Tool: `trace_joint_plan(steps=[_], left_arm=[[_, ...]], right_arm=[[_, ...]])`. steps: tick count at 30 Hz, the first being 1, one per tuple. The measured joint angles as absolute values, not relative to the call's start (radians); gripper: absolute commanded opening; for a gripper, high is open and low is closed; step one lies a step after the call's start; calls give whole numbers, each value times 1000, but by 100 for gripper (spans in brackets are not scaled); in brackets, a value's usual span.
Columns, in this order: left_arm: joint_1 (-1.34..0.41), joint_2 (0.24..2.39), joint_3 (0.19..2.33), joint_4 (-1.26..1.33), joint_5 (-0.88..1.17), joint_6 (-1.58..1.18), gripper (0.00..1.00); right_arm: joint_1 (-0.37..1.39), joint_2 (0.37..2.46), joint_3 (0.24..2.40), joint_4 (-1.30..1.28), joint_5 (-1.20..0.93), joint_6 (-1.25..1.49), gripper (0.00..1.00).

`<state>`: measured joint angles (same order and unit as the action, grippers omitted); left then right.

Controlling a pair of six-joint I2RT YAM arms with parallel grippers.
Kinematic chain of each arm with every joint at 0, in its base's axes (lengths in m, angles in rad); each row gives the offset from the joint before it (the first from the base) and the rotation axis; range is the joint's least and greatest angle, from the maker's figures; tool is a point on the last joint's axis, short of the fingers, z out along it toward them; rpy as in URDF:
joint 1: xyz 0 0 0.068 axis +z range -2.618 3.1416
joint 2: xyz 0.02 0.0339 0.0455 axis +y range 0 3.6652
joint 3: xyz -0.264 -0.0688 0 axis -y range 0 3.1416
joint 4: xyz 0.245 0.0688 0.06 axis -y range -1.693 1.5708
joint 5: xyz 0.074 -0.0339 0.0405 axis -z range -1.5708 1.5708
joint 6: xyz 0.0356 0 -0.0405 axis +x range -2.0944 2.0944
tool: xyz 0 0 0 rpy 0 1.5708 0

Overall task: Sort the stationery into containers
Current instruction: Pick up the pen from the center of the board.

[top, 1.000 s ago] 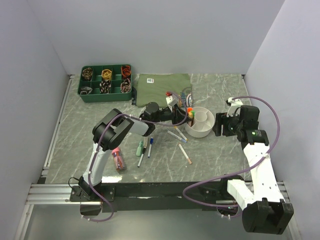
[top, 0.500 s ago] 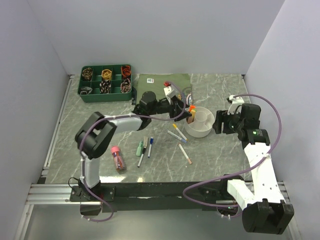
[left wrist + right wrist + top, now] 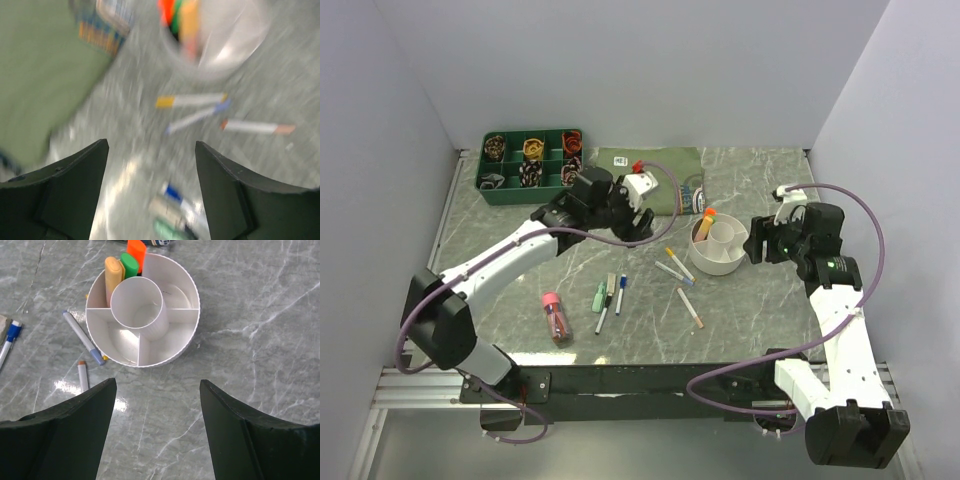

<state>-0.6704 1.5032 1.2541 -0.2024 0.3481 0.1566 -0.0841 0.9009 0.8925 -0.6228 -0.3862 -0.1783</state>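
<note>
I will move my left gripper back and down next, over the far end of the beige block (image 3: pixel 612 278) (image 3: pixel 158 205), because that end sticks out past the green marker beside it.
The white round organiser (image 3: pixel 720 267) stands right of centre, with an orange, a green and a yellow highlighter (image 3: pixel 130 264) upright in one ring compartment (image 3: pixel 705 218). My left gripper (image 3: pixel 640 222) is open and empty, left of the organiser and above the table; its blurred view (image 3: pixel 151 145) shows the organiser (image 3: pixel 235 45), a yellow-capped pen (image 3: pixel 190 100) and an orange-tipped white pen (image 3: pixel 257 127). My right gripper (image 3: pixel 757 243) is open and empty, just right of the organiser (image 3: pixel 195 315). Loose pens (image 3: pixel 678 264) lie left of it. A pink-capped tube (image 3: pixel 555 315) lies further left.
A green marker, a black pen and a blue-capped pen (image 3: pixel 608 295) lie together near the front. An orange-capped white pen (image 3: pixel 691 308) lies alone. The olive cloth (image 3: pixel 645 170) and a green compartment tray (image 3: pixel 532 165) are at the back. Walls close three sides.
My left gripper has drawn back to the left, away from the organiser, and the orange highlighter now stands in a ring compartment. The right arm has barely moved.
</note>
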Motion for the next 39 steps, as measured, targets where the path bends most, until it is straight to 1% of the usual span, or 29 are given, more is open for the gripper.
trace_joint_plan(steps=[1,3,5,7,11,19,23,25,29,34,37,39], left_arm=[[-669,1505,1254,-255,315,163,73],[-664,1541,1260,-383,232,145,67],[-658,1608,1290,-486,181,104,64],[-653,1690,1316,-546,151,46,63],[-643,1788,1319,-624,102,-38,55],[-615,1906,1416,-683,113,-116,55],[-612,1934,1430,-691,120,-131,55],[-612,1937,1428,-702,118,-138,56],[-612,1922,1386,-698,107,-149,57],[-612,1901,1314,-709,106,-152,55],[-612,1901,1309,-712,108,-152,53],[-612,1901,1309,-710,111,-152,50]], right_arm=[[-80,901,892,-623,-387,-180,76],[-72,901,892,-621,-387,-179,76],[-67,901,892,-620,-387,-176,75],[-64,901,892,-619,-387,-170,75],[-61,901,892,-619,-387,-157,76],[-61,880,891,-619,-386,-143,76],[-61,841,872,-620,-385,-135,76],[-61,830,862,-621,-385,-134,76],[-61,829,856,-622,-382,-131,76],[-61,829,852,-619,-384,-130,76],[-61,838,850,-617,-386,-128,76],[-61,845,850,-615,-385,-128,76]])
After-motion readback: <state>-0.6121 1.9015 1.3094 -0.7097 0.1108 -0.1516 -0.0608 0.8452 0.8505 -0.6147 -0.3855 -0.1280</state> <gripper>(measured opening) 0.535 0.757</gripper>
